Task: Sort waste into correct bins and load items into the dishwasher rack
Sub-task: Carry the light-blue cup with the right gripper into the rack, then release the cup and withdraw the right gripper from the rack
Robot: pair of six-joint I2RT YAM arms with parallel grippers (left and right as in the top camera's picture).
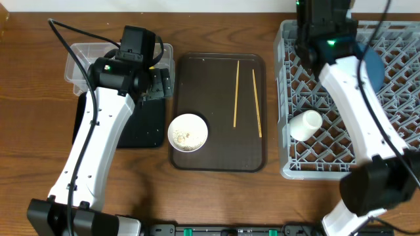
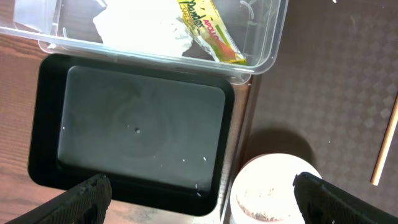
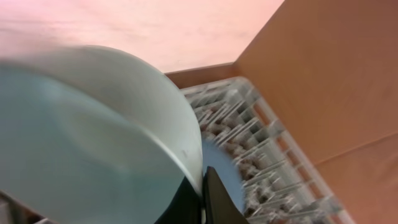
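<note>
My right gripper has the light-blue cup and next needs to lower it toward the rack's far corner (image 1: 293, 40) on the brown tray's side, past the slot-filling dark-blue bowl.
My left gripper (image 2: 205, 200) is open and empty, hovering over the far right corner of the black tray (image 2: 140, 124), which holds a few rice grains. Beside it on the right is the small white bowl (image 2: 273, 193) with rice residue. The clear tub (image 2: 261, 43) holds the crumpled tissue (image 2: 146, 31) and the snack wrapper (image 2: 208, 28). My right gripper (image 3: 204, 186) is shut on the rim of the light-blue cup (image 3: 81, 137) above the grey rack (image 1: 394, 105). The rack holds the dark-blue bowl (image 1: 372, 65) and the white cup (image 1: 306, 123). Two chopsticks (image 1: 236, 92) lie on the brown tray (image 1: 216, 160).
The white bowl (image 1: 188, 132) sits at the brown tray's front left corner. The clear tub (image 1: 75, 59) and black tray (image 1: 147, 128) lie left of it, under my left arm. The right arm covers the rack's left and middle parts.
</note>
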